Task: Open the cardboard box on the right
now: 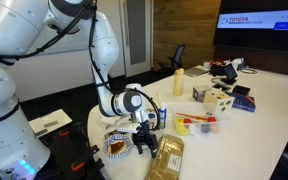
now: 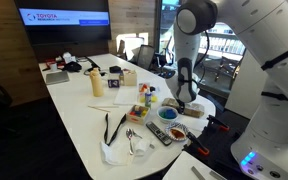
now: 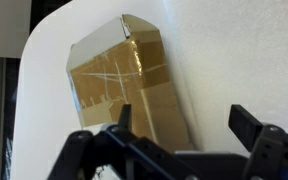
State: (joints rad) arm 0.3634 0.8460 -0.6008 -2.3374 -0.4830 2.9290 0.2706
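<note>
The box's long edge (image 1: 157, 157) (image 3: 168, 115) beside the bare table already runs between the two spread fingers of my open gripper, so I will move it down onto that edge next.
The cardboard box (image 3: 124, 85) is flat and tan-brown, with tape across its mottled top, and it lies closed on the white table. It shows near the table's front edge in an exterior view (image 1: 167, 158) and partly behind the arm in an exterior view (image 2: 196, 108). My gripper (image 3: 184, 122) is open and empty, just above the box's near end. One finger is over the box top and the other is over bare table beside the box's long edge. The gripper also shows in both exterior views (image 1: 144, 138) (image 2: 184, 100).
A patterned bowl (image 1: 116, 146) sits right beside the gripper. A blue bowl (image 2: 168, 113), a remote (image 2: 156, 133) and cutlery (image 2: 132, 140) lie nearby. A clear tray with red items (image 1: 196, 123), a small cream box (image 1: 216, 98) and a yellow bottle (image 1: 178, 82) stand farther along. The table edge (image 3: 44, 60) curves close to the box.
</note>
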